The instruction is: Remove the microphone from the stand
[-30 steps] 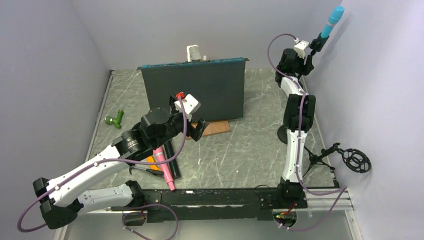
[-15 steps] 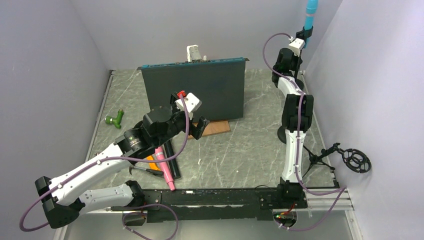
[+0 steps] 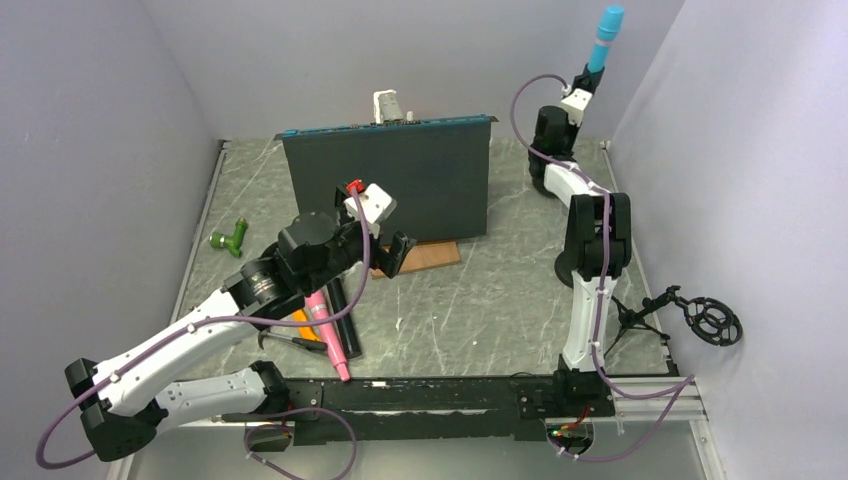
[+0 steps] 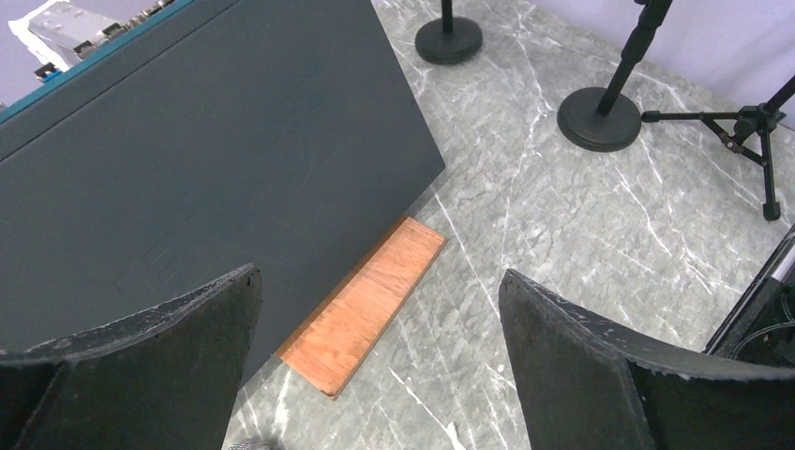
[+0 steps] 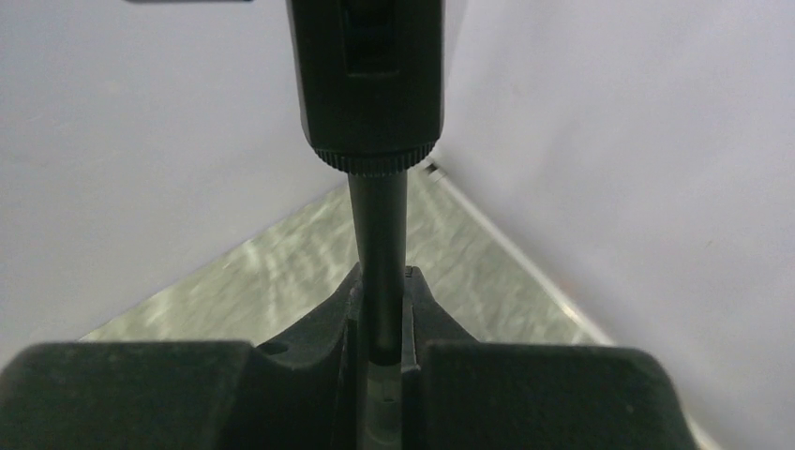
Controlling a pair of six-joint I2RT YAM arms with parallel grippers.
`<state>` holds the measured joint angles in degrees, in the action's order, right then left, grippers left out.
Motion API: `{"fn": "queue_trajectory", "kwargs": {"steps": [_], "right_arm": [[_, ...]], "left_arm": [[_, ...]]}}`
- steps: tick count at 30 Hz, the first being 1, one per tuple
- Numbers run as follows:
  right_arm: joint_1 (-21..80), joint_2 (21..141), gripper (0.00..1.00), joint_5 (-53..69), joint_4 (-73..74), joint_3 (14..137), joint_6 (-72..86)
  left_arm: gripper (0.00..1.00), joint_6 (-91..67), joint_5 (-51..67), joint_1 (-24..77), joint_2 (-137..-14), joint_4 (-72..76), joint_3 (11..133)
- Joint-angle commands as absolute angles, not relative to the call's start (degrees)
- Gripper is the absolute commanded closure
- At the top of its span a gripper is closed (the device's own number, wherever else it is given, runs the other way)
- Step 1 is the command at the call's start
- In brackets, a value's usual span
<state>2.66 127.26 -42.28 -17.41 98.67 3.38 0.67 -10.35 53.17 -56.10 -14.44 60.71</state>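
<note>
The robot's right gripper needs to move back and across next to let go by the wooden block [image 4: 366,305], because that open tabletop is to the gripper's left in the top view.
The microphone [image 3: 606,30], blue all over and clipped in a black stand [image 5: 370,84], is held high in the air at the back right, nearly upright. My right gripper [image 3: 584,78] is shut on the stand's thin black stem [image 5: 378,244], which sits between the two fingers. Another black stand with a round base [image 3: 563,268] stands on the table behind the right arm, well below the microphone. The left wrist view shows two such round-based stands [image 4: 598,117] [image 4: 448,39]. My left gripper [image 3: 392,255] [image 4: 375,281] hangs open and empty over the table, next to a wooden block [image 4: 366,305].
A dark upright panel [image 3: 390,180] stands mid-table with the wooden block [image 3: 432,255] at its foot. A tripod with a ring mount [image 3: 708,320] is at the right edge. A pink stick [image 3: 328,335] and black tools lie under the left arm, and a green piece [image 3: 230,240] lies far left. The walls are close.
The right arm has swung left with the microphone, which went from tilted right to nearly upright. The left arm has barely shifted.
</note>
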Motion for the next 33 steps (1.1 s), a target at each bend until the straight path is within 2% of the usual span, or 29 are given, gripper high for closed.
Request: {"fn": "queue_trajectory", "kwargs": {"steps": [1, 11, 23, 33], "right_arm": [[5.8, 118.4, 1.0, -40.8, -16.6, 91.8, 12.8], [14.0, 101.2, 1.0, -47.6, -18.4, 66.3, 18.3], [25.2, 83.7, 1.0, -53.4, -9.2, 50.2, 23.2], [37.9, 66.0, 1.0, -44.0, -10.4, 33.3, 24.6]], "left_arm": [[0.01, -1.7, -9.1, 52.5, -53.9, -12.2, 60.6], [0.01, -2.8, -8.3, 52.5, -51.8, -12.6, 60.7], [0.0, -3.8, -8.9, 52.5, -49.8, -12.0, 59.9], [0.01, -4.3, -10.7, 52.5, -49.0, -11.2, 58.9]]}}
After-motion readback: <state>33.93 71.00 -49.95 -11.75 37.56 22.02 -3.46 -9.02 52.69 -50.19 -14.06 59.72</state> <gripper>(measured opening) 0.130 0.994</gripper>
